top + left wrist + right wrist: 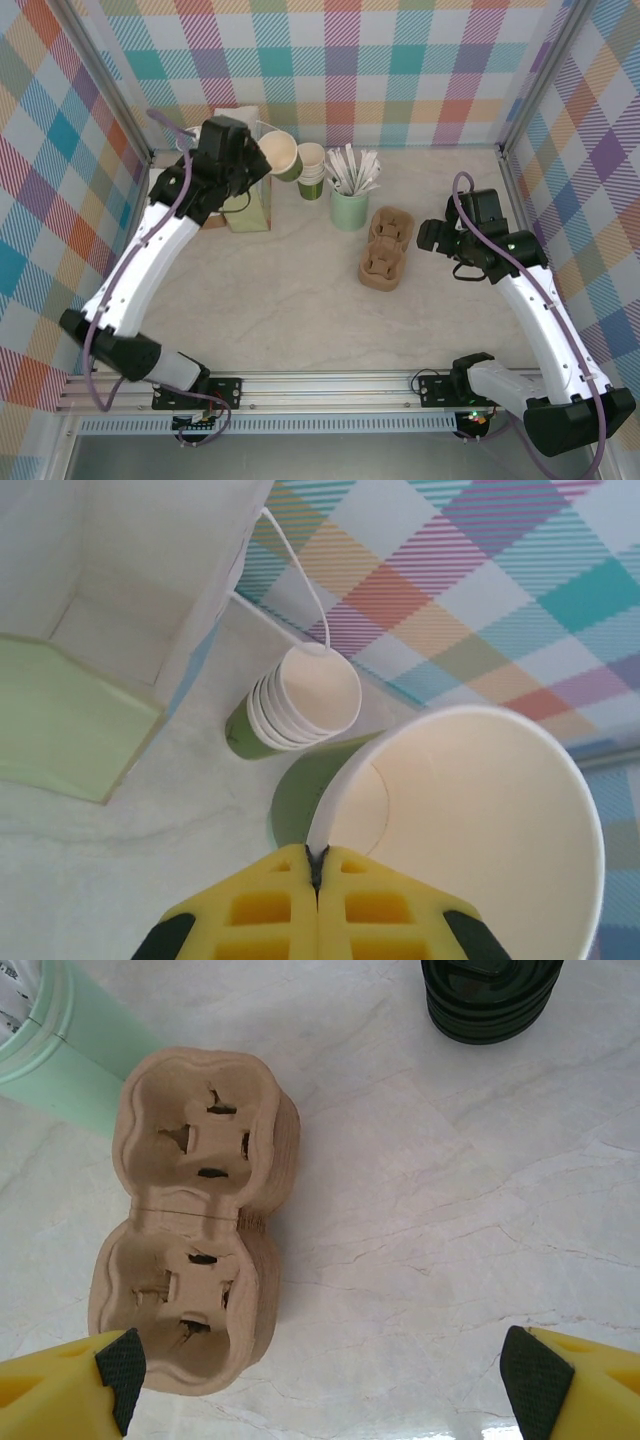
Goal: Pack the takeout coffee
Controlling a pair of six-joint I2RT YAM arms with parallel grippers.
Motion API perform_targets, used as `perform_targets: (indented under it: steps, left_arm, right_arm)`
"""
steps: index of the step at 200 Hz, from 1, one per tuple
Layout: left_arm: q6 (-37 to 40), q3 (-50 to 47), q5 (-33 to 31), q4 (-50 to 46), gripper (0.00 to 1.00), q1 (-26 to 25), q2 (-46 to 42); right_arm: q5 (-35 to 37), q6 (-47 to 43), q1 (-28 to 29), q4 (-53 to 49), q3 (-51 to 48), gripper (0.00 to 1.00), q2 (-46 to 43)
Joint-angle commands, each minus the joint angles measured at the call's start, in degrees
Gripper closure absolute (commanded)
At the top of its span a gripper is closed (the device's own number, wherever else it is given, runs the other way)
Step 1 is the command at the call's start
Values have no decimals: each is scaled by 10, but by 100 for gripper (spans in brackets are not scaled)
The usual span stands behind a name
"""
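Note:
Next, my left gripper moves back and down with the cup and releases it beside the carrier's near end, because the tabletop [317, 284] there is bare.
The takeout coffee cup [279, 154], olive-green outside and cream inside, has no lid and hangs tilted above the back of the table. My left gripper [252, 157] is shut on it; in the left wrist view the yellow fingers [270, 900] pinch the cup's [480, 810] rim wall between them, gripper [316, 858]. A brown two-cup cardboard carrier [387, 248] lies mid-table. My right gripper [432, 237] hovers open just right of it with nothing between its fingers. In the right wrist view the carrier [190, 1230] lies by the left fingertip of that gripper [325, 1375].
A stack of lidless green cups [312, 170] [300, 705] stands by the held cup. A mint cup of white stirrers [350, 205] [60, 1050] is behind the carrier. A white and green paper bag [245, 205] [60, 720] stands under my left arm. Black lids [488, 1000] are stacked at the right.

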Motion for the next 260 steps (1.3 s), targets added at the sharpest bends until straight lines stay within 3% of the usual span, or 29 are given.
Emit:
perform_targets:
  steps: [1, 52, 100, 260]
  left_arm:
    - [77, -68, 45, 17, 100, 6, -70]
    - [100, -244, 124, 38, 100, -14, -163]
    - [102, -337, 120, 96, 100, -63, -158]
    - [108, -385, 96, 154, 100, -139, 2]
  right_arm:
    - [-3, -4, 2, -18, 21, 7, -1]
    - [6, -4, 2, -32, 21, 7, 0]
    - [4, 4, 2, -43, 13, 7, -2]
    - [1, 9, 2, -47, -7, 6, 15]
